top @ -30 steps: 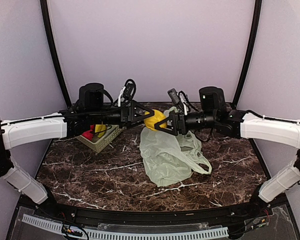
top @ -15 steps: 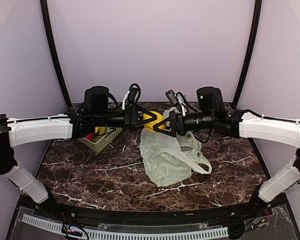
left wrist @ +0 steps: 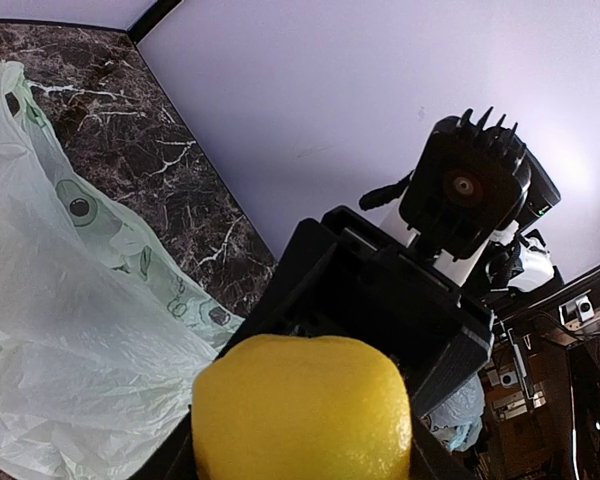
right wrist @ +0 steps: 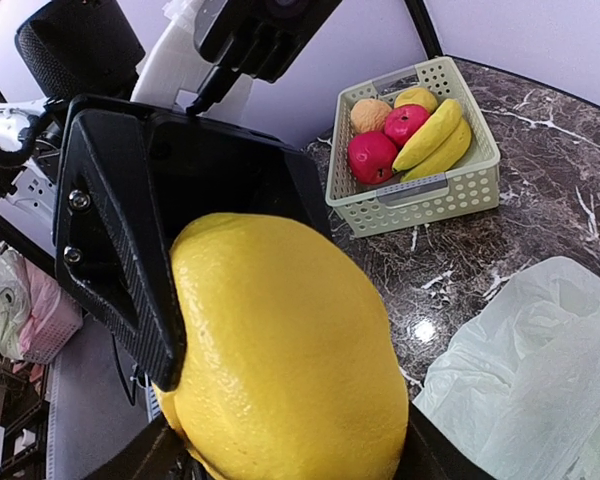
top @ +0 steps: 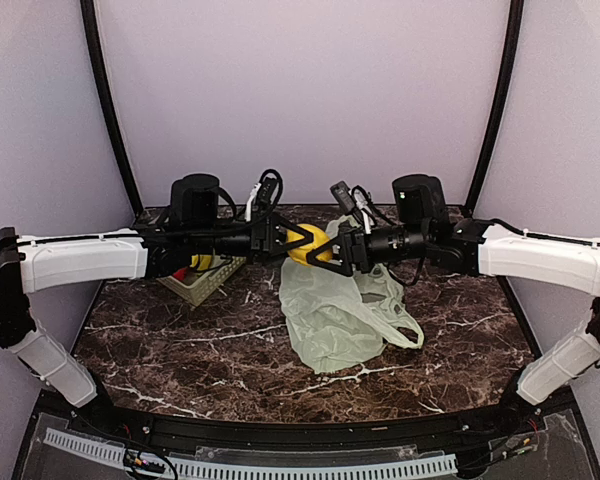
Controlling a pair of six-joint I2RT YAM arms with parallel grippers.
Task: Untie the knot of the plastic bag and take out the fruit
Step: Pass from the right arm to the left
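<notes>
My left gripper swings down over the basket's space beside the bananas next and lets go. That space lies below it and to its left in the top view.
A yellow fruit (top: 308, 243) hangs in the air above the back of the table, between both grippers. My left gripper (top: 298, 243) is shut on it from the left and my right gripper (top: 325, 247) holds it from the right. In the left wrist view the fruit (left wrist: 302, 410) fills the gap between the fingers. The right wrist view shows it (right wrist: 280, 350) the same way, with a left finger (right wrist: 120, 240) against its side. The plastic bag (top: 335, 310) lies slack and flat below, one loop handle (top: 400, 325) loose. The knot is out of view.
A pale green perforated basket (top: 205, 272) stands at the back left. It (right wrist: 420, 190) holds red apples (right wrist: 372, 156), bananas (right wrist: 435, 140) and other round fruit. The bag (left wrist: 70, 330) spreads over the dark marble table (top: 180, 350).
My left arm has reached further right and its jaws have narrowed from wide open onto the yellow fruit. The right gripper has stayed in place with the fruit.
</notes>
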